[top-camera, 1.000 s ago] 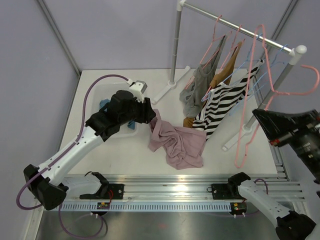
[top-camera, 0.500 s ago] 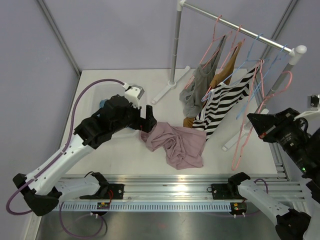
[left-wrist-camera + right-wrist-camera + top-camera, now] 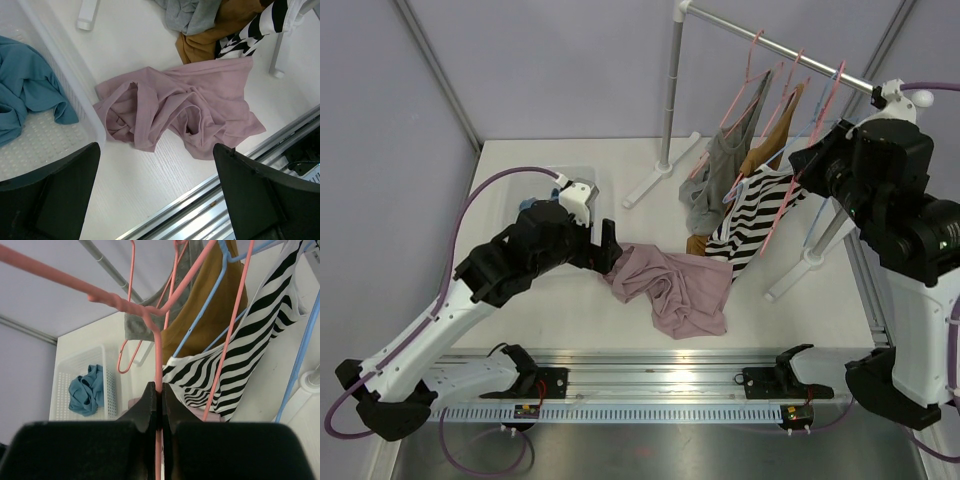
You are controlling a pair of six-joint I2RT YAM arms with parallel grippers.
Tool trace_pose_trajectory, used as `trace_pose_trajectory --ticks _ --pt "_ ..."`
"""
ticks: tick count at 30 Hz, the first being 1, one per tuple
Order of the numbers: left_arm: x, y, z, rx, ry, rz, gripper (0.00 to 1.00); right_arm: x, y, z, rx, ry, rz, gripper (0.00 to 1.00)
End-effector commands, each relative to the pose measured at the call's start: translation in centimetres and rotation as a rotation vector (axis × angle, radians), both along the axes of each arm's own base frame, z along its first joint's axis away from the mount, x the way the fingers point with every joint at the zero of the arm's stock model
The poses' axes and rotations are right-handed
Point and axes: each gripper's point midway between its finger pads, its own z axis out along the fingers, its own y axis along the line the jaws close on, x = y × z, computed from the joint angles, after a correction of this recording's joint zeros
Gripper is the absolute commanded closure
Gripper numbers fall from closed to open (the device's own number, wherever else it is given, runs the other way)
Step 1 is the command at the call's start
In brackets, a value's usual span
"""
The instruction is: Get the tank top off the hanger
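Observation:
The pink hanger is empty, so next my right gripper will move it outward and down toward the near end of the rack's bar to set its hook there.
The pink tank top (image 3: 672, 288) lies crumpled on the table, off any hanger; it also shows in the left wrist view (image 3: 175, 112). My left gripper (image 3: 607, 247) is open and empty, hovering well above the top's left edge (image 3: 157, 200). My right gripper (image 3: 812, 158) is shut on an empty pink hanger (image 3: 775, 215) and holds it up by the rack's rail (image 3: 770, 45). In the right wrist view the fingers clamp the hanger's wire (image 3: 159, 365) at the gripper (image 3: 160, 396).
Grey (image 3: 720, 165), brown (image 3: 765, 150) and striped (image 3: 760, 205) tops hang on the rack, with more hangers. A white basket (image 3: 60, 67) holding a blue garment (image 3: 25, 87) sits left of the pink top. The rack's feet (image 3: 650, 185) rest on the table. A metal rail (image 3: 670, 385) runs along the near edge.
My left gripper let go of the pink top and drew back to the left; the top settled in a crumpled heap. My right gripper swung the empty pink hanger back and left to the rail.

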Motion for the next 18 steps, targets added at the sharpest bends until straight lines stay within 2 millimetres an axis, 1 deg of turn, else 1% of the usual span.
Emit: trace_pose_trajectory --ticks 1,2,4,5,6,7,8,9,11,12,13,14,15,17,18 --pt "0.0 0.3 1.1 -0.014 -0.046 0.001 0.01 0.2 -1.6 1.9 -0.04 -0.047 -0.07 1.0" --pt "-0.1 0.4 1.1 -0.011 -0.046 0.002 0.01 0.2 -1.5 1.9 -0.04 -0.045 -0.071 1.0" --pt "-0.2 0.6 1.3 -0.014 -0.052 0.006 0.01 0.5 -2.3 1.4 -0.061 -0.025 -0.107 1.0" --pt "-0.2 0.6 1.2 -0.012 -0.052 0.004 0.01 0.9 -2.6 0.7 -0.074 -0.009 -0.123 1.0" --pt "-0.3 0.6 1.3 -0.016 -0.053 0.001 0.01 1.0 -3.1 0.6 -0.078 -0.006 -0.136 1.0" --pt "-0.3 0.6 1.2 -0.015 -0.052 0.001 0.01 1.5 -4.5 0.0 -0.082 0.014 -0.184 1.0" --pt "-0.3 0.5 1.2 -0.015 -0.051 0.0 0.01 1.8 -5.4 -0.3 -0.076 0.023 -0.207 1.0" --pt "-0.3 0.5 1.1 -0.012 -0.047 -0.002 0.01 2.3 -4.8 -0.2 -0.05 0.017 -0.157 1.0" --pt "-0.3 0.3 1.1 -0.016 -0.044 -0.009 0.01 3.0 -5.6 -0.5 -0.041 0.019 -0.165 1.0" --pt "-0.3 0.2 1.0 -0.014 -0.041 -0.014 0.01 3.7 -5.6 -0.6 -0.049 0.021 -0.159 1.0" --pt "-0.3 0.2 1.0 -0.013 -0.042 -0.015 0.01 3.8 -5.7 0.0 -0.048 0.008 -0.16 1.0" --pt "-0.3 0.2 1.0 -0.013 -0.042 -0.015 0.01 4.1 -5.9 0.0 -0.052 0.014 -0.163 1.0" --pt "-0.2 0.2 0.9 -0.013 -0.042 -0.014 0.01 5.0 -6.4 -0.6 -0.049 0.041 -0.164 1.0" --pt "-0.3 0.1 0.7 -0.012 -0.039 -0.016 0.01 5.8 -6.4 -0.5 -0.033 0.044 -0.148 1.0" --pt "-0.4 0.0 0.7 -0.016 -0.039 -0.021 0.01 6.6 -6.7 -1.0 -0.024 0.06 -0.144 1.0"
